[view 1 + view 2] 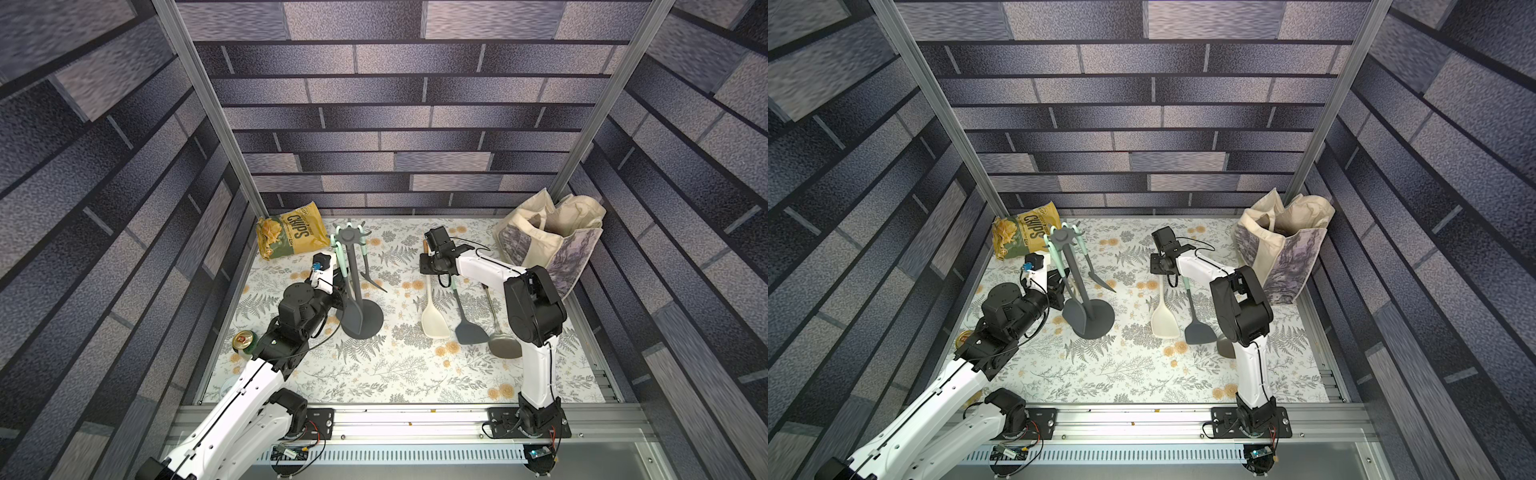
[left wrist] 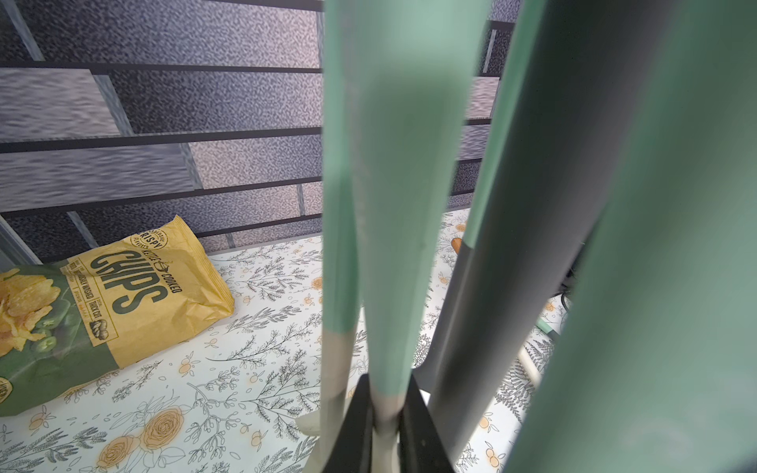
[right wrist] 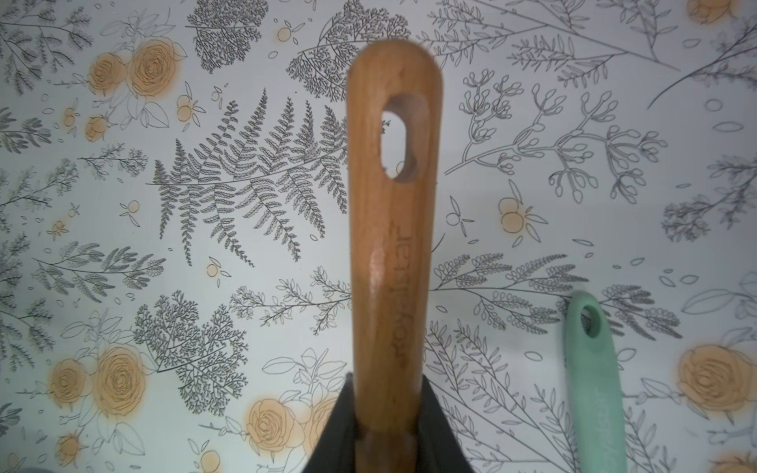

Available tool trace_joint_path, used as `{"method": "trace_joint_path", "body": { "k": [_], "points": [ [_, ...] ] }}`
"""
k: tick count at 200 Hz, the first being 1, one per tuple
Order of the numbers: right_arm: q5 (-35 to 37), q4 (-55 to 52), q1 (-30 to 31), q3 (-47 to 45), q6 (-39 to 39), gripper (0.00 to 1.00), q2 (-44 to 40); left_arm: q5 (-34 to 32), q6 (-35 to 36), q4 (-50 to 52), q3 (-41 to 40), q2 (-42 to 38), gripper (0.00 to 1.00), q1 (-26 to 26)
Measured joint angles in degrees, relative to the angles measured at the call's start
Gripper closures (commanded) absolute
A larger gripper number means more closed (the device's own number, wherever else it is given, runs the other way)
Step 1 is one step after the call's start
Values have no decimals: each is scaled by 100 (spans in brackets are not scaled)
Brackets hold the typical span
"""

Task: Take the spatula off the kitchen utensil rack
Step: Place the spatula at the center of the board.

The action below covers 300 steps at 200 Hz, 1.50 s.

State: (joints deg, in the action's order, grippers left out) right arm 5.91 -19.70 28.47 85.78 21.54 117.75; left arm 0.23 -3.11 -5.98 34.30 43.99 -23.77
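I should lower and release the raised wooden handle with my right gripper on the tabletop [image 1: 437,292] [image 3: 463,339] beside the turner's mint handle, as only the cream head rests there.
The dark grey kitchen utensil rack [image 1: 355,286] [image 1: 1077,282] stands left of centre with several mint-handled utensils hanging from its crown [image 1: 348,237]. My left gripper [image 2: 387,426] [image 1: 338,289] is shut on the cream neck of one hanging mint-handled utensil [image 2: 393,204]; its head is hidden. A cream spatula [image 1: 434,320] [image 1: 1165,320] with a wooden handle [image 3: 391,245] is off the rack, its head on the table right of centre. My right gripper [image 3: 389,409] [image 1: 429,266] is shut on that raised handle.
A dark grey turner [image 1: 469,328] with a mint handle [image 3: 592,368] and a metal spoon [image 1: 503,343] lie beside the cream spatula. A chips bag [image 1: 291,239] [image 2: 102,295] lies back left, a tote bag [image 1: 548,245] stands back right, and a can [image 1: 243,340] sits by the left arm.
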Motion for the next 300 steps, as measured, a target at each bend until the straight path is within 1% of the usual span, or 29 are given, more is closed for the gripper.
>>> {"method": "trace_joint_path", "body": {
  "k": [54,154,168,202,229,259,300],
  "points": [
    [-87,-55,-164,-24,57,100,127,0,7,0,0,-2,86,0],
    [-129,-175,-205,-46,85,100,310,-2,7,0,0,-2,86,0],
    [-129,-205,-216,-46,114,96,323,-2,7,2,0,-2,86,0],
    [-122,-245,-236,-46,149,84,341,0,7,2,0,-2,86,0],
    [-125,-247,-236,-46,160,77,341,-2,7,0,0,-2,86,0],
    [-129,-251,-236,-46,173,67,341,-2,7,0,0,-2,86,0],
    [-173,-223,-236,-140,166,65,240,0,7,2,0,-2,86,0]
  ]
}}
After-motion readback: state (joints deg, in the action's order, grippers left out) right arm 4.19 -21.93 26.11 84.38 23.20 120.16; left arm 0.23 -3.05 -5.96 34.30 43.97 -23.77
